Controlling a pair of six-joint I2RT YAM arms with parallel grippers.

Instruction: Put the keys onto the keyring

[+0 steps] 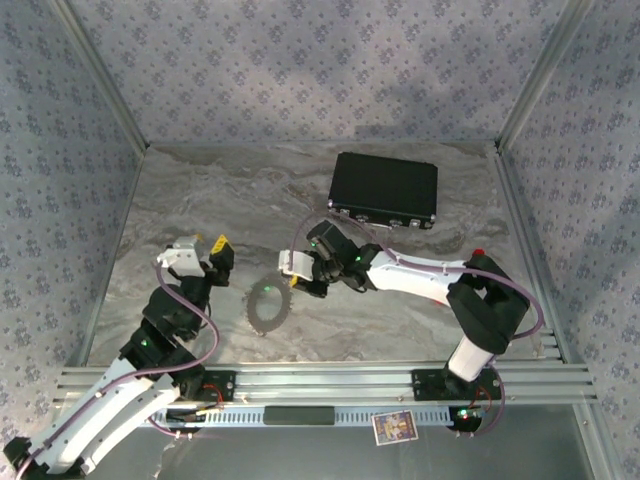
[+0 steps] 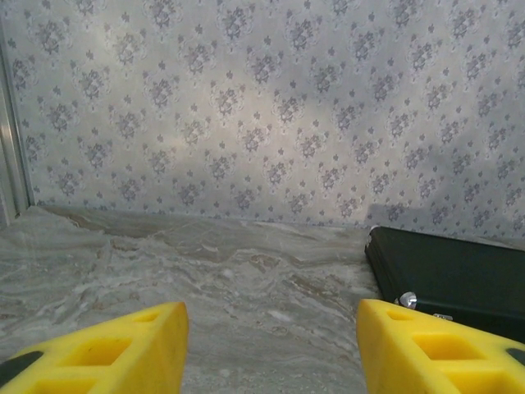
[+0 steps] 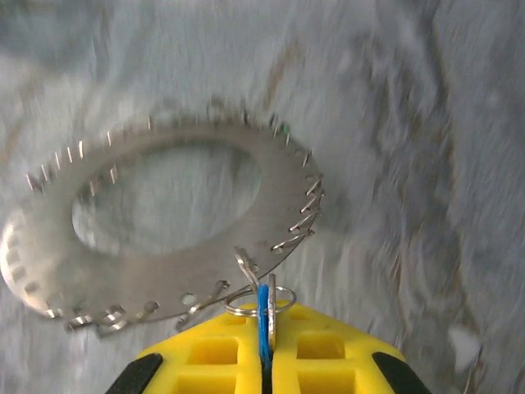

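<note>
I need to move my right gripper down next, away from the keyring (image 1: 267, 302) to the marble beside it, below the fingertips, and release the blue key, since its loop is hooked.
The keyring (image 3: 176, 246) is a flat grey metal ring with small wire hooks round its rim, hanging tilted above the marble table (image 1: 420, 320). From above, the keyring (image 1: 267, 302) sits left of centre. My right gripper (image 3: 264, 320) is shut on the blue key (image 3: 263, 316), held edge-on with a small wire loop at its head, right at the ring's near rim. In the top view the right gripper (image 1: 300, 282) hovers just right of the ring. A tiny green speck (image 3: 284, 128) shows at the ring's far rim. My left gripper (image 2: 271, 332) is open, with nothing between its fingers. From above, the left gripper (image 1: 210, 252) hangs left of the ring.
A black rectangular case (image 1: 385, 188) lies at the back right of the table; the case (image 2: 459, 275) lies ahead-right of the left fingers. Patterned walls close in the back and sides. A metal rail (image 1: 330, 382) runs along the near edge.
</note>
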